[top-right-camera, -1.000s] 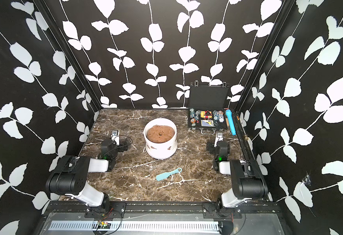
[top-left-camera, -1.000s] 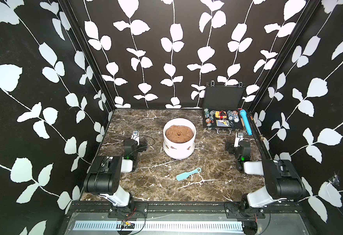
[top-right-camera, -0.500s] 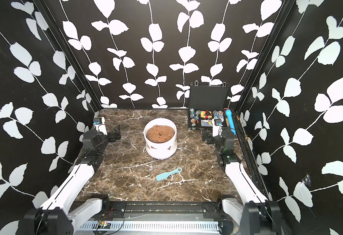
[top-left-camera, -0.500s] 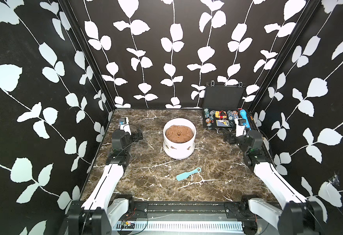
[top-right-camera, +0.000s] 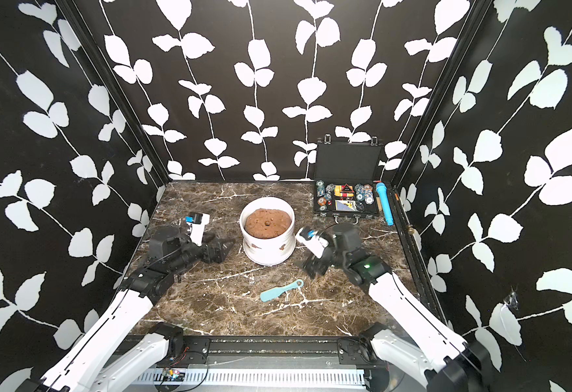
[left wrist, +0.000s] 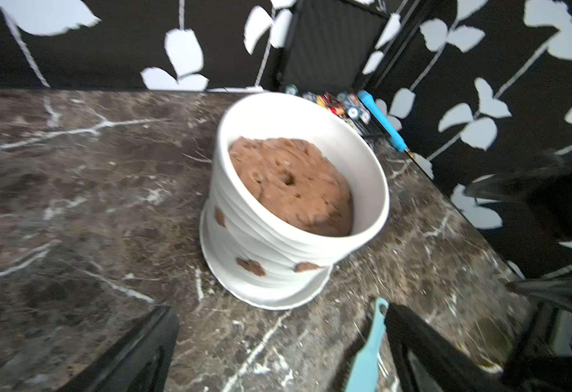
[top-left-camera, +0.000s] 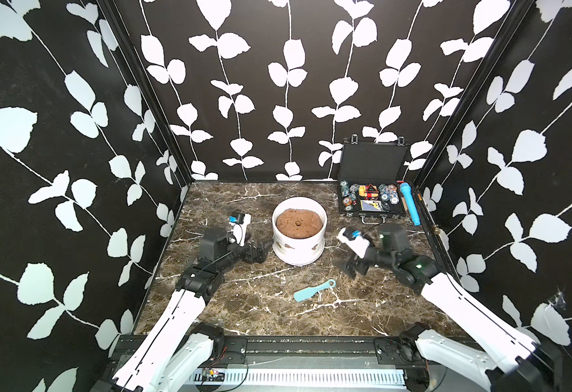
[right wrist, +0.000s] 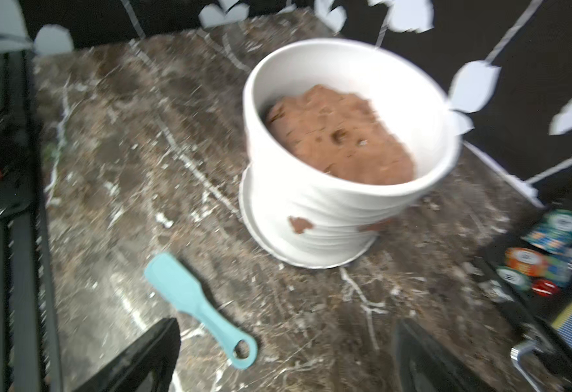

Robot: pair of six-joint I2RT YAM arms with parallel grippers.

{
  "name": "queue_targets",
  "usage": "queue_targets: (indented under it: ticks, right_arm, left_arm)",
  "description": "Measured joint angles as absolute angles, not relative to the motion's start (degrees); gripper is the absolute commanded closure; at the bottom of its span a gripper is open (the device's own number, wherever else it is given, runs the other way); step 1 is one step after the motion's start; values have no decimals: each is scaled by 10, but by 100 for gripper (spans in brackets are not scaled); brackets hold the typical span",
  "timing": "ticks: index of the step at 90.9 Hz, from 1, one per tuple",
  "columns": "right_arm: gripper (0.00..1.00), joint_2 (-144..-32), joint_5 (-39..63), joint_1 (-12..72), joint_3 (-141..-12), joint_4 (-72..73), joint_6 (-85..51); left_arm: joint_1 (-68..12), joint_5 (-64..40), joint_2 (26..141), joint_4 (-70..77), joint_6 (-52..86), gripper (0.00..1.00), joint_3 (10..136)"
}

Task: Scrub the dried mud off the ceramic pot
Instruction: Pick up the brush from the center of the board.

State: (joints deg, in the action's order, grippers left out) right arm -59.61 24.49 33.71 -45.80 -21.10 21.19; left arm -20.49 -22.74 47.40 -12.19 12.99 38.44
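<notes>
My open right gripper comes down and back onto the teal brush's narrow handle [top-left-camera: 322, 287] next and closes there, since the brush's holed end lies toward this gripper.
The ceramic pot [top-left-camera: 298, 253] is white and ribbed, and it stands mid-table on its saucer, in both top views [top-right-camera: 267, 251]. Dried mud [left wrist: 250, 266] dots its wall as small brown blotches [right wrist: 299, 224]. A teal brush [top-left-camera: 313, 291] lies flat on the table in front of the pot. My left gripper [top-left-camera: 260, 253] is open, just left of the pot's base, holding nothing. My right gripper [top-left-camera: 354, 266] is open too, to the right of the pot and a little behind the brush handle [right wrist: 240, 353]. The wrist views are blurred.
A domed brown mass [top-left-camera: 299, 222] fills the pot. An open black case of chips [top-left-camera: 371, 200] stands at the back right, with a blue cylinder [top-left-camera: 410, 203] beside it. Patterned walls close in three sides of the marble table [top-left-camera: 244, 305].
Both arms have unfolded from a tucked pose and reached in. The left gripper came up beside the pot; the right one swung left and forward, nearer the brush. Both stayed open.
</notes>
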Motion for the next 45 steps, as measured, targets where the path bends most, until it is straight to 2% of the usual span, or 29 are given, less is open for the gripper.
queue_targets:
  ticks: [23, 45]
  right_arm:
    - [3, -705, 208, 433, -458, -241, 277]
    - [11, -821, 184, 469, -474, -220, 324]
  left_arm:
    - [-282, -236, 489, -143, 130, 1, 360]
    - [-288, -218, 480, -182, 177, 1, 302]
